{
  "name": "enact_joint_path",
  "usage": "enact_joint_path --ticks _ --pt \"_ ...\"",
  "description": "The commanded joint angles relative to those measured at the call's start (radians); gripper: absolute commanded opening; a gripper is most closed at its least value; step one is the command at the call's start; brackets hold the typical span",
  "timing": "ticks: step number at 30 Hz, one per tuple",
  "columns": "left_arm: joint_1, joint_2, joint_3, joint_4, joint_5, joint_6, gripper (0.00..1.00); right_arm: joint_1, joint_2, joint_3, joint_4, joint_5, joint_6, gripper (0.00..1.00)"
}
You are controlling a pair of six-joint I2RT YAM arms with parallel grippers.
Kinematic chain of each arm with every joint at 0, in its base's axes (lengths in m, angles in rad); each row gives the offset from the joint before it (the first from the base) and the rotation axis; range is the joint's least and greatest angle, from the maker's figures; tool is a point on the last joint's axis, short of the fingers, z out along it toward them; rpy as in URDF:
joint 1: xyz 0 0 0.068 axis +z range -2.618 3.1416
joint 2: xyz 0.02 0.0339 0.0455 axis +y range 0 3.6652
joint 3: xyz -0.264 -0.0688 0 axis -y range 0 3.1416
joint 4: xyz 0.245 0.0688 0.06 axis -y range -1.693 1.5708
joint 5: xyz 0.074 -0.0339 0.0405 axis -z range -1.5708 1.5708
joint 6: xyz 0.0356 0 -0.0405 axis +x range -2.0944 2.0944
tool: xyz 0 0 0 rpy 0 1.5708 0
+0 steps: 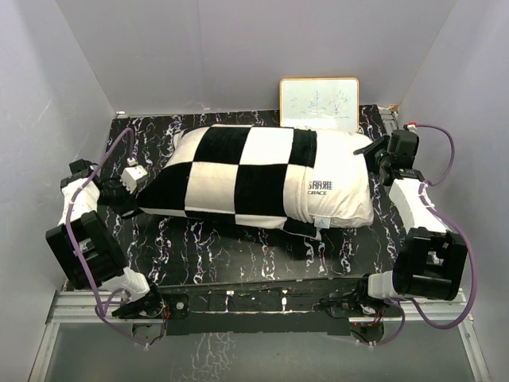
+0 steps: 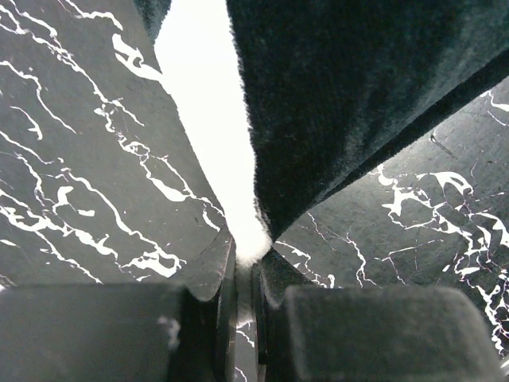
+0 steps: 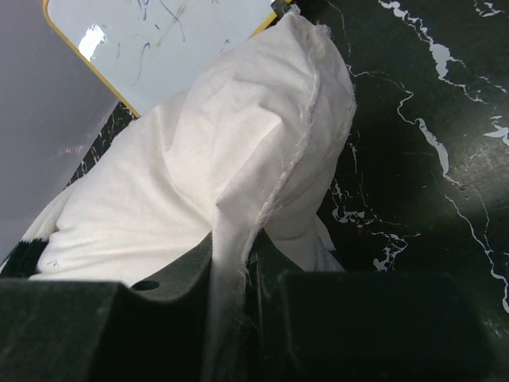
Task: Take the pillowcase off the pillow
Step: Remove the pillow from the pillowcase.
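The right gripper eases to the left in the top view, toward the checkered pillowcase (image 1: pixel 238 179), and releases the seam next, as the pillow's plain end already sticks out.
The black and cream checkered pillowcase (image 1: pixel 238 179) covers the left two thirds of the pillow (image 1: pixel 342 187). The pillow's plain white right end sticks out and shows a printed logo. My left gripper (image 1: pixel 141 191) sits at the pillowcase's left corner. In the left wrist view, that gripper (image 2: pixel 246 259) is shut on a fold of the pillowcase (image 2: pixel 358 95), cream fluff pinched between the jaws. My right gripper (image 1: pixel 374 155) is at the pillow's right end. In the right wrist view, that gripper (image 3: pixel 238 255) is shut on the pillow's (image 3: pixel 199 159) seamed corner.
A small yellow-framed whiteboard (image 1: pixel 320 103) leans on the back wall behind the pillow, also visible as the whiteboard (image 3: pixel 159 32) in the right wrist view. The black marbled tabletop (image 1: pixel 238 255) is enclosed by grey walls at the left, right and back.
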Motion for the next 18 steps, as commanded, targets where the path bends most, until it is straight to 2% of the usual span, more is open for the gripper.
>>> enact_joint_path --ticks 1,2,3,4,5,7,11,13,15,16,18 --pt "0.097 0.054 0.104 -0.014 -0.163 0.088 0.01 -0.037 -0.016 0.069 0.17 0.113 -0.043 0.08" --pt "0.097 0.062 0.137 -0.108 -0.098 0.122 0.2 -0.014 -0.007 0.065 0.178 0.098 -0.051 0.08" --pt "0.097 0.064 0.174 -0.213 -0.03 0.148 0.44 0.014 0.006 0.07 0.176 0.087 -0.061 0.08" --pt "0.096 0.062 0.209 -0.289 0.031 0.162 0.77 0.04 0.025 0.081 0.163 0.082 -0.076 0.08" --pt "0.096 0.062 0.242 -0.352 0.097 0.166 0.94 0.068 0.042 0.089 0.152 0.085 -0.09 0.08" --pt "0.083 0.075 0.342 -0.431 0.23 0.118 0.97 0.111 0.061 0.086 0.164 0.091 -0.102 0.08" --pt "0.031 0.186 0.617 -0.44 0.454 -0.186 0.97 0.162 0.071 0.089 0.19 0.089 -0.117 0.08" --pt "-0.011 0.233 0.693 -0.268 0.499 -0.461 0.97 0.178 0.069 0.101 0.2 0.078 -0.139 0.08" --pt "-0.075 0.241 0.649 0.009 0.444 -0.785 0.91 0.189 0.059 0.111 0.213 0.064 -0.172 0.08" --pt "-0.111 0.239 0.622 0.109 0.401 -0.873 0.9 0.219 0.044 0.105 0.235 0.049 -0.191 0.08" --pt "-0.189 0.25 0.595 0.176 0.336 -0.906 0.91 0.24 0.007 0.08 0.298 0.02 -0.22 0.08"
